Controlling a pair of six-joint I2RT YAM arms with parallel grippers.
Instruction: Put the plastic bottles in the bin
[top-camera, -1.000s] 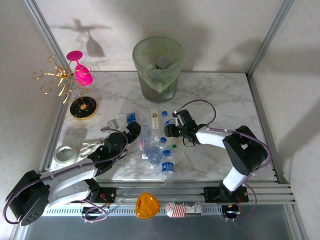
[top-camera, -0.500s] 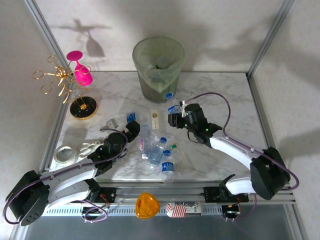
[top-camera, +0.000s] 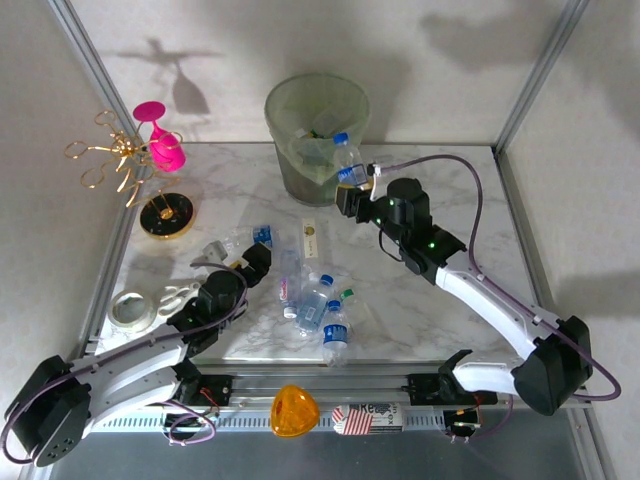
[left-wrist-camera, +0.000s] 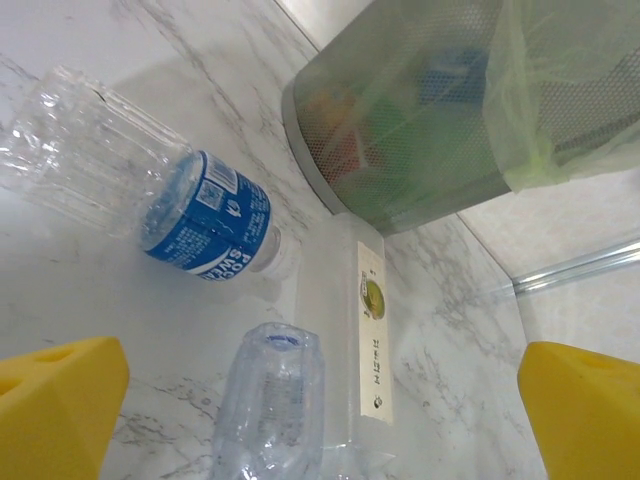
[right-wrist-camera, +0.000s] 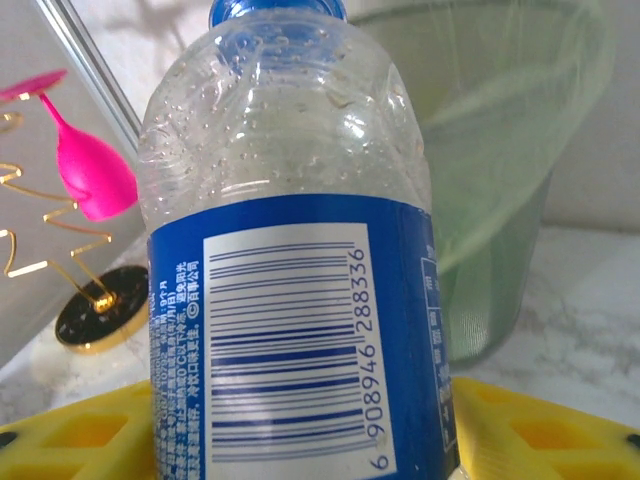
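My right gripper should next move up and outward over the bin's opening to let go of the clear bottle, because the bottle is still hanging outside the bin's rim.
My right gripper is shut on a clear bottle with a blue label and blue cap. It holds the bottle upright beside the right rim of the pale-green bin. The bin has several bottles inside its liner. My left gripper hangs open low over the table, with a clear uncapped bottle lying between its yellow fingers. A blue-labelled bottle and a pale square bottle lie just beyond. More bottles are clustered mid-table.
A pink goblet hangs on a gold wire rack with a black base at the far left. A white tape ring lies at the left edge. An orange object sits on the front rail. Frame posts flank the table.
My right arm has lifted the blue-labelled bottle off the table and carried it back to the bin's right rim. My left gripper has crept slightly left, staying open.
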